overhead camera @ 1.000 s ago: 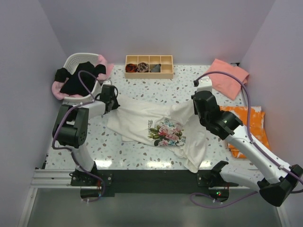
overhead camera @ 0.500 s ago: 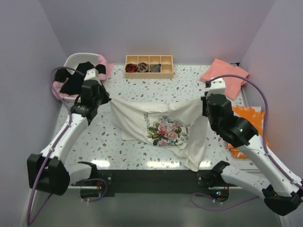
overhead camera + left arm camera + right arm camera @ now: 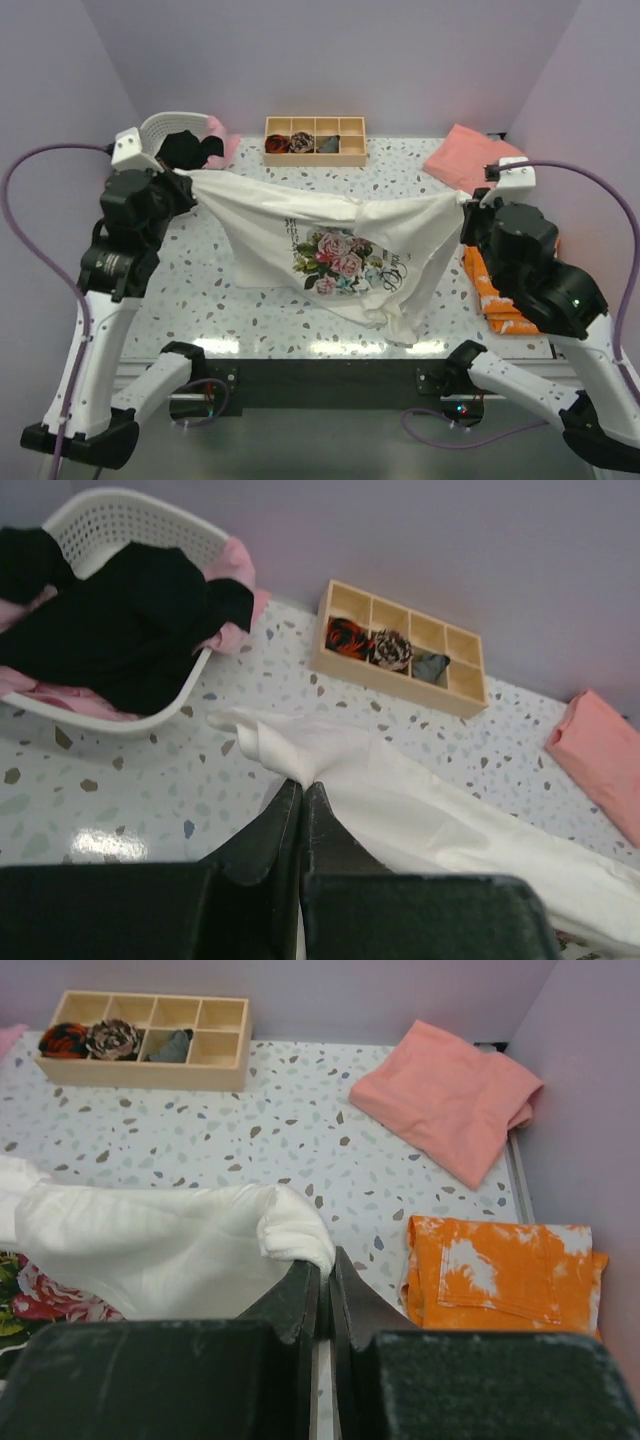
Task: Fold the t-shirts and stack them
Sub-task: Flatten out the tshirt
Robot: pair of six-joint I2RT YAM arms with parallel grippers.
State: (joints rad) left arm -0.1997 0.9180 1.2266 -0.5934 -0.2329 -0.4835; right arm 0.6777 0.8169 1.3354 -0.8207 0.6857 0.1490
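Note:
My right gripper holds the hanging edge. Next it will move down and outward to the bare tabletop beside the folded salmon-pink t-shirt and let go of the edge there.
A cream-white t-shirt point(image 3: 330, 240) with a rose print hangs stretched in the air between both arms, its lower part sagging toward the table. My left gripper point(image 3: 186, 178) point(image 3: 302, 783) is shut on its left edge, cloth point(image 3: 330, 770) bunched at the tips. At the other end my right gripper point(image 3: 466, 200) point(image 3: 325, 1257) is shut on the right edge, white cloth point(image 3: 180, 1240) pinched between the fingers. A folded salmon-pink t-shirt point(image 3: 476, 160) point(image 3: 450, 1095) lies at the back right. Black and light pink t-shirts point(image 3: 190, 150) point(image 3: 120, 620) fill the basket.
A white laundry basket point(image 3: 165, 128) point(image 3: 110, 510) stands at the back left. A wooden divided tray point(image 3: 314, 140) point(image 3: 400, 650) point(image 3: 145, 1040) with small rolled cloth bundles sits at the back centre. A folded orange-and-white garment point(image 3: 495, 300) point(image 3: 505, 1270) lies at the right under my right arm.
Both arms have risen and spread apart, lifting the cream-white t-shirt off the table and pulling it taut between them. The left arm swung out to the left.

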